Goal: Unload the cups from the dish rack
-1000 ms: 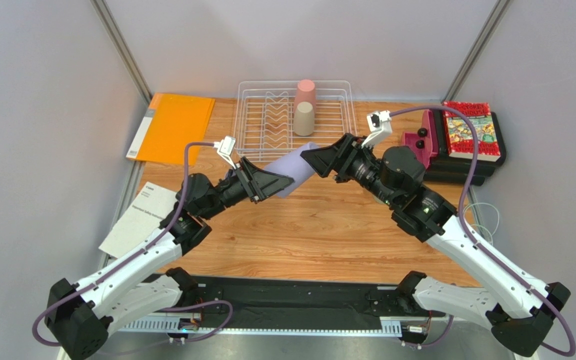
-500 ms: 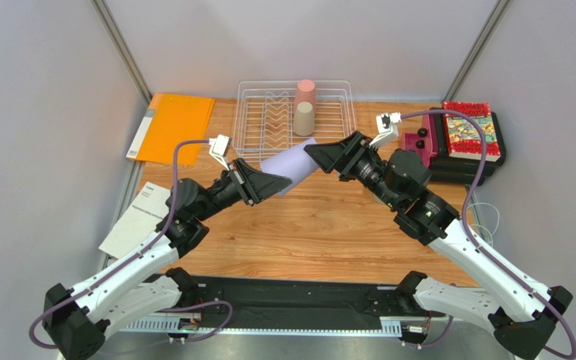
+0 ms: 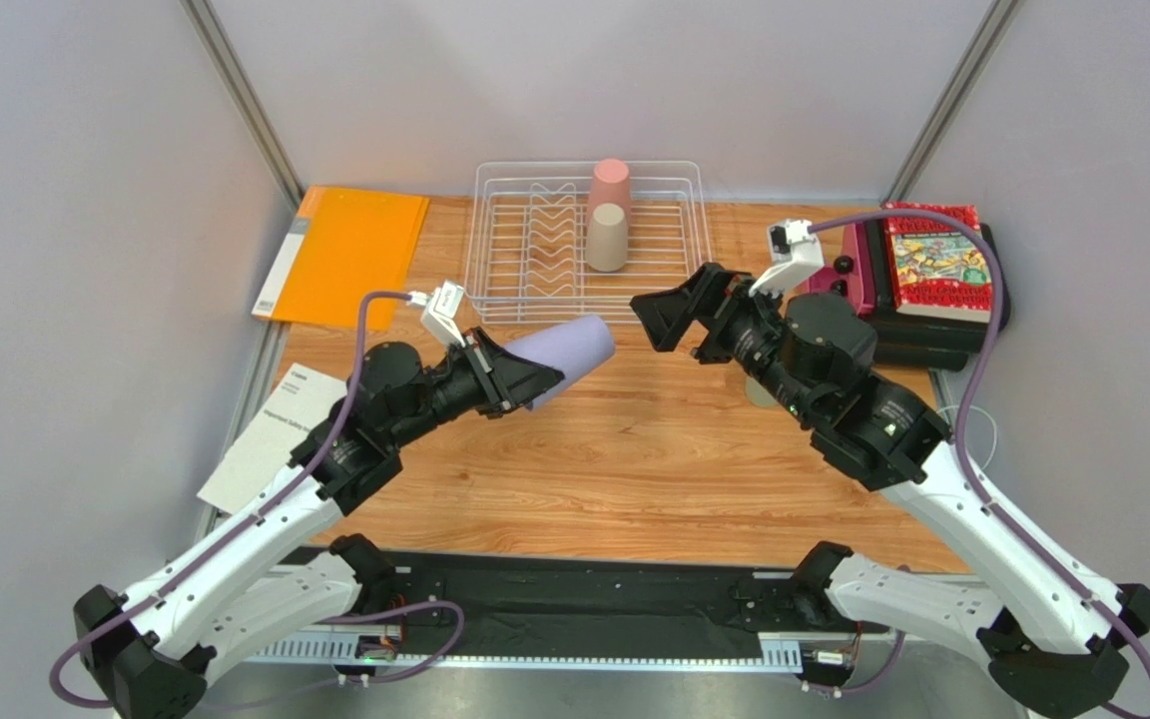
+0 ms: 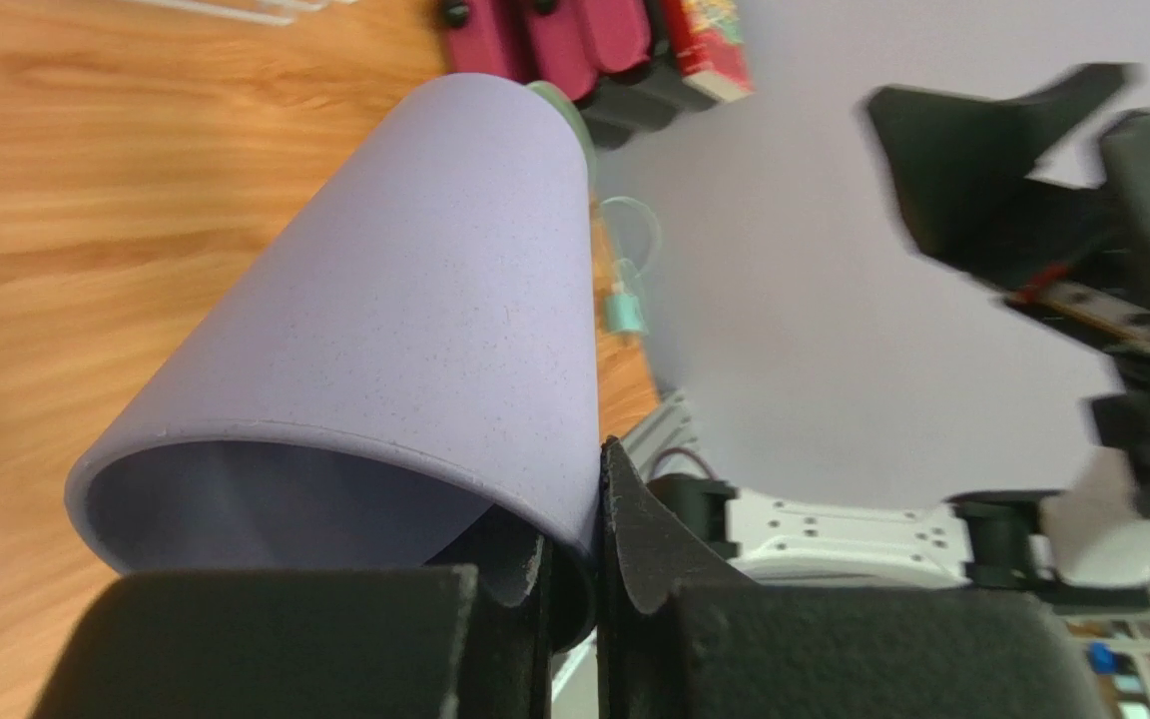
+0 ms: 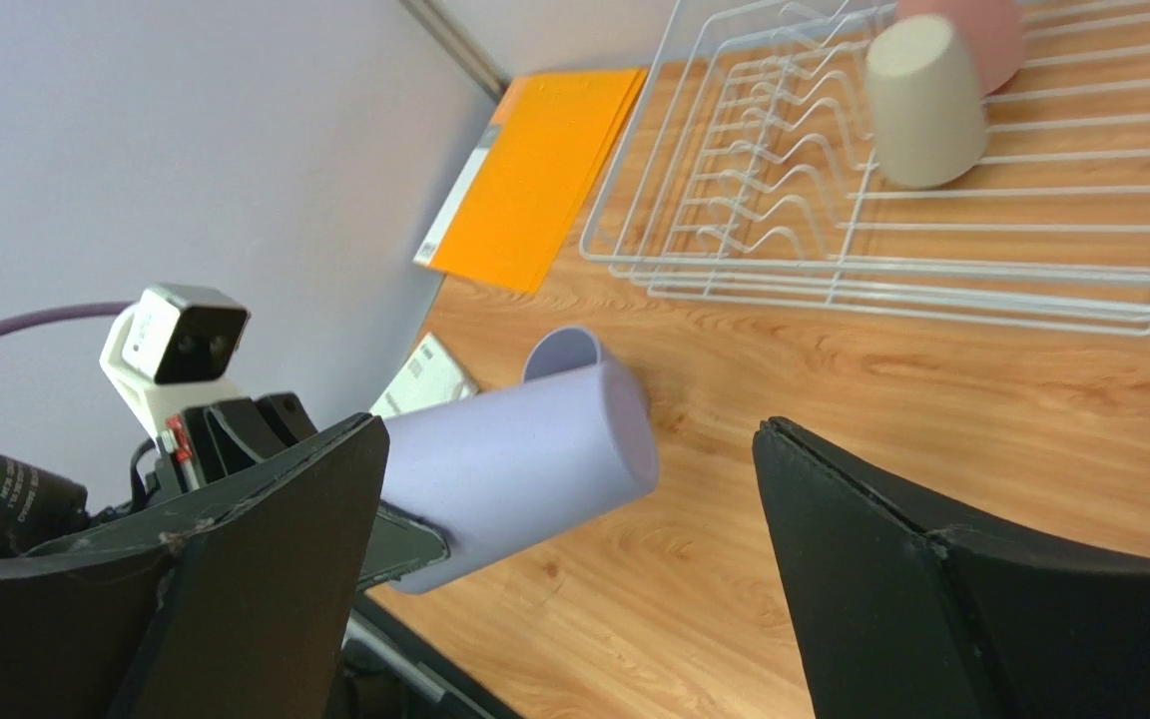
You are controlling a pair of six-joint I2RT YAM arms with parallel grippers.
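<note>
The lavender cup [image 3: 562, 351] hangs sideways in the air, so my left gripper will next turn it until its opening faces up and lower it onto the tabletop in front of the rack.
A lavender cup [image 3: 562, 351] hangs on its side over the wooden table, in front of the dish rack [image 3: 671, 270]. My left gripper [image 3: 515, 375] is shut on its rim wall, one finger inside the mouth and one outside [image 4: 641, 525]. In the left wrist view the cup [image 4: 386, 330] takes up the left and middle of the frame. My right gripper [image 3: 667, 318] stands open just right of the cup's base, not touching it. The right wrist view shows the cup [image 5: 521, 457] between those wide jaws. A pink cup [image 3: 610, 183] and a beige cup [image 3: 607, 237] stand upside down in the rack [image 5: 896, 277].
An orange folder [image 3: 349, 255] lies left of the rack, with a white leaflet [image 3: 274, 435] nearer the left arm. A stack of books [image 3: 934, 277] and a magenta object [image 3: 836, 292] sit at the right. Grey walls close in the table.
My left gripper closed on the lavender cup's rim. The right gripper then opened, let go of the cup's base and drew back to the right. The cup shifted slightly left.
</note>
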